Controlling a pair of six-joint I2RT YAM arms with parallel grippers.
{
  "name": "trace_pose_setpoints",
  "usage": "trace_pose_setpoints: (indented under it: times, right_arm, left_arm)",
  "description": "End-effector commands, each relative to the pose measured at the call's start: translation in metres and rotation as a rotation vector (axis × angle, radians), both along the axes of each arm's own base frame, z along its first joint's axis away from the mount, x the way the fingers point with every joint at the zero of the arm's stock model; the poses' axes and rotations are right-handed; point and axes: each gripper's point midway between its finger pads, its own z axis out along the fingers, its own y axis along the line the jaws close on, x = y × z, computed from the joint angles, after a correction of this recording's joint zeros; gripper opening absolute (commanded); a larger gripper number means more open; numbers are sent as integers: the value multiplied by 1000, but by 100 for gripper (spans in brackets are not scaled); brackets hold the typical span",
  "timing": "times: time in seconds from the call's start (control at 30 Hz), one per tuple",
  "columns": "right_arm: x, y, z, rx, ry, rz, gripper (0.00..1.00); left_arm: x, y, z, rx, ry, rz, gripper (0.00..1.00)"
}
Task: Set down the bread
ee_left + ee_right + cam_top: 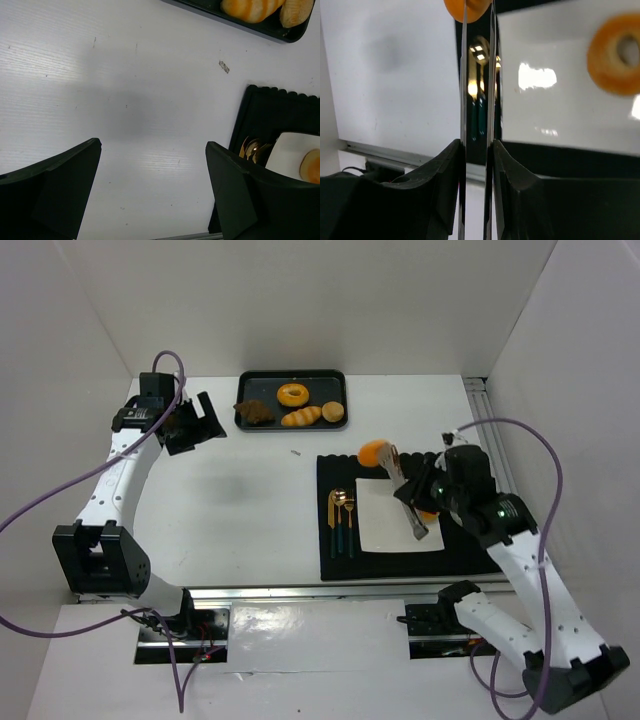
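Observation:
My right gripper needs to move back and down next, over the plate's bare part beside the ring bread, and let go of the bread held in the tongs, because that spot is empty.
My right gripper is shut on metal tongs. The tongs' tips pinch an orange bread roll, held over the far left corner of the white square plate. A ring-shaped bread lies on the plate; in the top view it is mostly hidden under my right wrist. My left gripper is open and empty above the bare table, left of the black tray.
The black tray holds a ring bread, a long roll, a round bun and a dark pastry. The plate sits on a black mat with gold cutlery at its left. White walls enclose the table.

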Motion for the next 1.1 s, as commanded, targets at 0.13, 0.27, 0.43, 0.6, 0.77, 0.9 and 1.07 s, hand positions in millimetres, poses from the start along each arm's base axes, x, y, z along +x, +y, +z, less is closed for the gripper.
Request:
trace_pose_setpoints:
  times: [0.13,0.27,0.43,0.6,0.77,0.9,1.07]
  right_arm:
    - [-58,-31,-52,-32,252,-180,24]
    - [-69,-39,-78,-82,370,-235,24]
    - [-68,-43,-90,-133,398,-225,33]
    - [-59,-45,-88,-165,391,-219,50]
    - [-47,-47,-61,-172,317,-229,59]
    - [-38,-46,-42,-180,290,-222,61]
    - [-29,-44,-19,-172,240,-208,61]
  left_arm:
    - [-2,-8,24,-39,-72,-32,99]
    - [-2,-6,24,-26,-73,-32,99]
    - [-1,-8,21,-39,-63,-31,99]
    - [1,-10,22,-53,-61,-30,99]
    - [2,-9,21,-46,-61,-24,99]
    - [2,-9,21,-53,-60,-17,99]
    - [4,-10,22,-59,-60,-23,99]
